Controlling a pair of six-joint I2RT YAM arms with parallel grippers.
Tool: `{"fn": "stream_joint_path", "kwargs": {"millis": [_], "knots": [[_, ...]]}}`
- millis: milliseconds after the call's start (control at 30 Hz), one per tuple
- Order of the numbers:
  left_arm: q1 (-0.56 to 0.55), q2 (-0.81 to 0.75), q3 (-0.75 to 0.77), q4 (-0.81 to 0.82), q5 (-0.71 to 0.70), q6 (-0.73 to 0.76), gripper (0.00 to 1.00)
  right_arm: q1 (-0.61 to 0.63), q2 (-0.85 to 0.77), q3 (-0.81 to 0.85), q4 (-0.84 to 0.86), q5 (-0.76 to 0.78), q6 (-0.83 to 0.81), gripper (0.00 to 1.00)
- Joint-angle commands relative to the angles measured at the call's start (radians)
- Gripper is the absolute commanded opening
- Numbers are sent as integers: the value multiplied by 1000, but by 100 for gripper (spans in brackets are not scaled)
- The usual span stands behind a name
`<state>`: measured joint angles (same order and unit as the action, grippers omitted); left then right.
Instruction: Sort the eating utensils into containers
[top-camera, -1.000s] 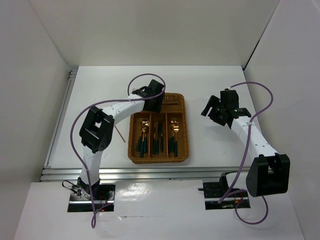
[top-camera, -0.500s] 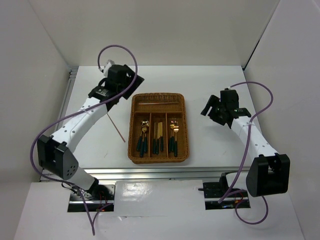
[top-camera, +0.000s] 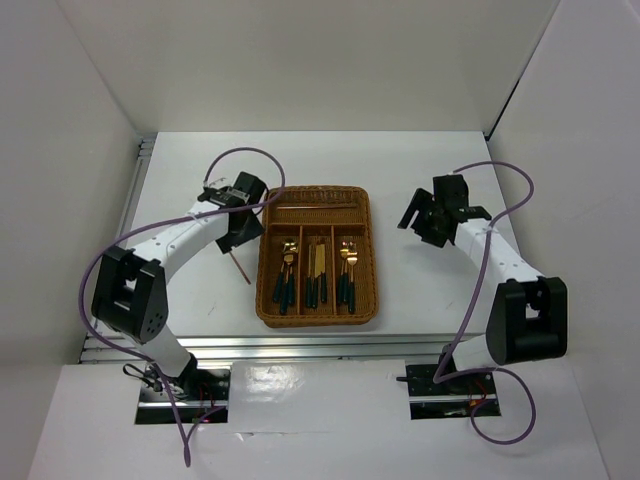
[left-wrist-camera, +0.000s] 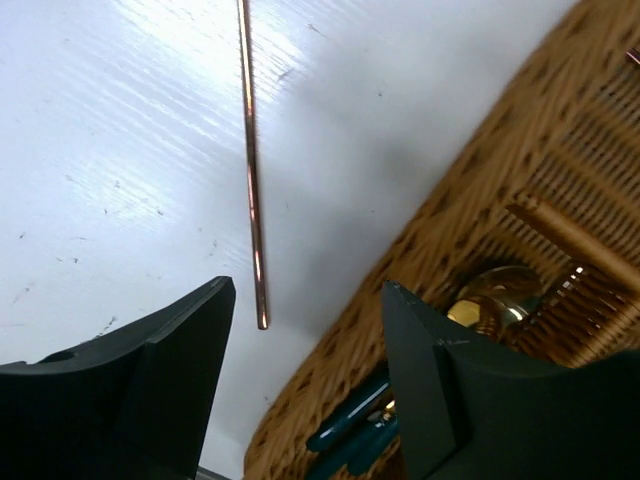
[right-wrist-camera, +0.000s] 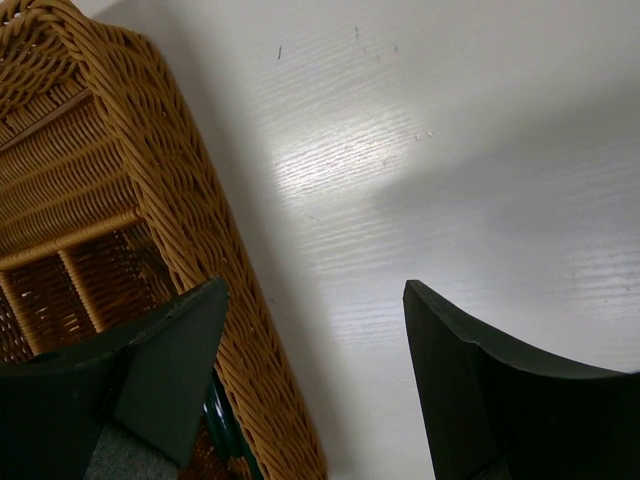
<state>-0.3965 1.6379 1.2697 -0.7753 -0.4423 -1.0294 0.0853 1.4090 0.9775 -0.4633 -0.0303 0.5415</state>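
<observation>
The left gripper shifts away from the tray next and lowers astride the copper chopstick's body (top-camera: 234, 258) (left-wrist-camera: 252, 182), because one finger stands by the tray's side.
A brown wicker tray (top-camera: 369, 262) holds gold-headed, green-handled spoons (top-camera: 286, 270), knives (top-camera: 316, 268) and forks (top-camera: 347, 268) in its three long slots. A chopstick (top-camera: 318, 207) lies in the crosswise slot. Another copper chopstick (top-camera: 242, 270) rests on the table left of the tray. My left gripper (top-camera: 238, 238) hovers open above that chopstick's far end. In the left wrist view the chopstick (left-wrist-camera: 252, 170) ends just ahead of the empty gripper (left-wrist-camera: 308, 290), beside the tray wall (left-wrist-camera: 450, 210). My right gripper (top-camera: 412, 218) stands open and empty right of the tray, with the tray wall (right-wrist-camera: 190, 230) by its left finger.
White walls enclose the table on three sides. A metal rail (top-camera: 130, 230) runs along the left edge and another along the near edge. Purple cables loop over both arms. A gold spoon head (left-wrist-camera: 490, 300) and green handles (left-wrist-camera: 350, 435) show inside the tray.
The left arm left the tray's crosswise slot and moved to the chopstick beside the tray. The right arm shifted slightly.
</observation>
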Motion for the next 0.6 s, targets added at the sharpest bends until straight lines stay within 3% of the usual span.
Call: {"fn": "stream_joint_path", "kwargs": {"millis": [0, 167, 267, 367, 567], "knots": [[15, -9, -22, 1, -52, -38, 73, 1, 13, 58, 45, 9, 3, 79], [100, -76, -139, 129, 48, -6, 71, 1, 31, 58, 54, 20, 3, 79], [140, -89, -231, 238, 123, 6, 79, 1, 41, 58, 54, 20, 3, 79], [163, -76, -245, 266, 146, 15, 87, 1, 41, 58, 54, 29, 3, 79], [163, -15, -225, 277, 146, 15, 85, 1, 51, 67, 54, 29, 12, 79]]}}
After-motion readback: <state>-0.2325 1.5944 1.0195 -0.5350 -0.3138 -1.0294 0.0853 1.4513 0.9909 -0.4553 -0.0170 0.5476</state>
